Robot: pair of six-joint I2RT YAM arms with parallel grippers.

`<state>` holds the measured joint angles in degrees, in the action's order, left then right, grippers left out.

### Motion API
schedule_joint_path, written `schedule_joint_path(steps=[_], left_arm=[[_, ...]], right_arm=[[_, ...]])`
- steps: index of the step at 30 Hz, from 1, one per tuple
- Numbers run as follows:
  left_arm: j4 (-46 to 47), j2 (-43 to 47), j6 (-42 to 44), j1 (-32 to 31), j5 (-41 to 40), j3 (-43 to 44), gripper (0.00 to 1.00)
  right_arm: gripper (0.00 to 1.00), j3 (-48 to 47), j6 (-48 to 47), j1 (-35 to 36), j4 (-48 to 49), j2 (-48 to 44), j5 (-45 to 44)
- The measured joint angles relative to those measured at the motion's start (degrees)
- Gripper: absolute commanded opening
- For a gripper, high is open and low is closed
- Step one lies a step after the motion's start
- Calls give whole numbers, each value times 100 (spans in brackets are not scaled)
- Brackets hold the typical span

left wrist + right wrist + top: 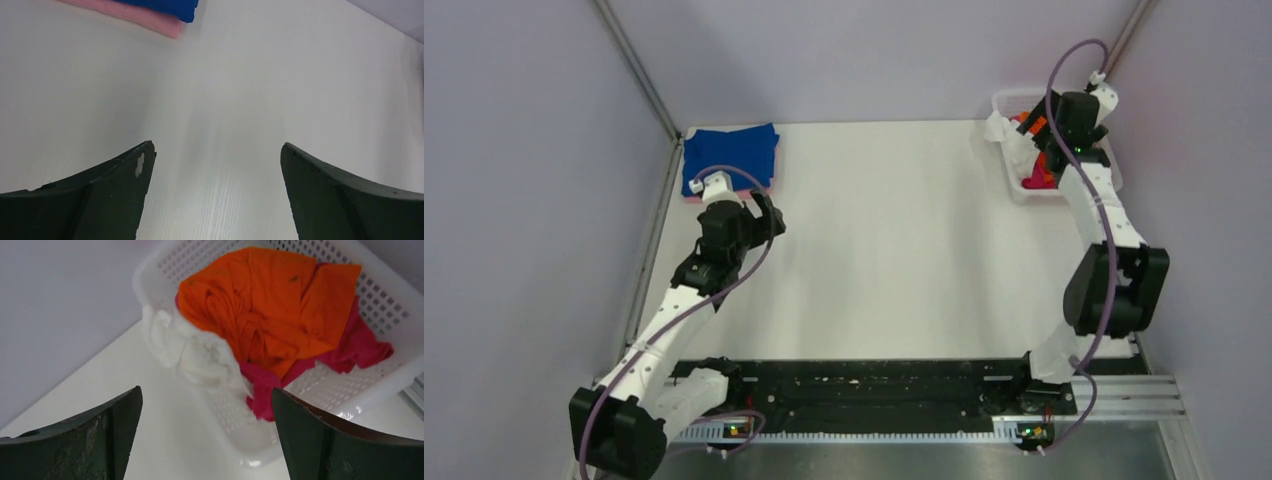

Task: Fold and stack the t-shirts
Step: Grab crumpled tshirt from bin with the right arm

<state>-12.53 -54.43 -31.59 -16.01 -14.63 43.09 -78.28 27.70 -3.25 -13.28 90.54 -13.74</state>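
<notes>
I will next lower the open fingers of my right gripper toward the right in the wrist view onto the orange t-shirt's bunched fold, as it lies uncovered below.
A bright orange t-shirt lies crumpled on top in the white lattice basket, over a magenta t-shirt. A white t-shirt hangs over the basket's left rim. My right gripper is open and empty, hovering above the basket's edge without touching any cloth. A folded royal blue t-shirt lies on a folded pale pink one at the far left. My left gripper is open and empty just in front of that stack, over bare table.
The basket stands at the far right corner against the wall. Grey walls close in the table on the left, back and right. A black rail runs along the near edge between the arm bases.
</notes>
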Motion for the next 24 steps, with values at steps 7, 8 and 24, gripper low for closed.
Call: schedule_joint_path(steps=[7,8,24], left_arm=[[17,-535,2,0,-26,166,99],[17,-586,2,0,-31,184,99],[44,-990,0,0,-127,409,99]], right_arm=[[95,-2444,-50,-800,-485,2350,-9],[94,-2623,-48,-870,-546,2579,-7],[0,-5045,-216,-1239,-997,4848,660]])
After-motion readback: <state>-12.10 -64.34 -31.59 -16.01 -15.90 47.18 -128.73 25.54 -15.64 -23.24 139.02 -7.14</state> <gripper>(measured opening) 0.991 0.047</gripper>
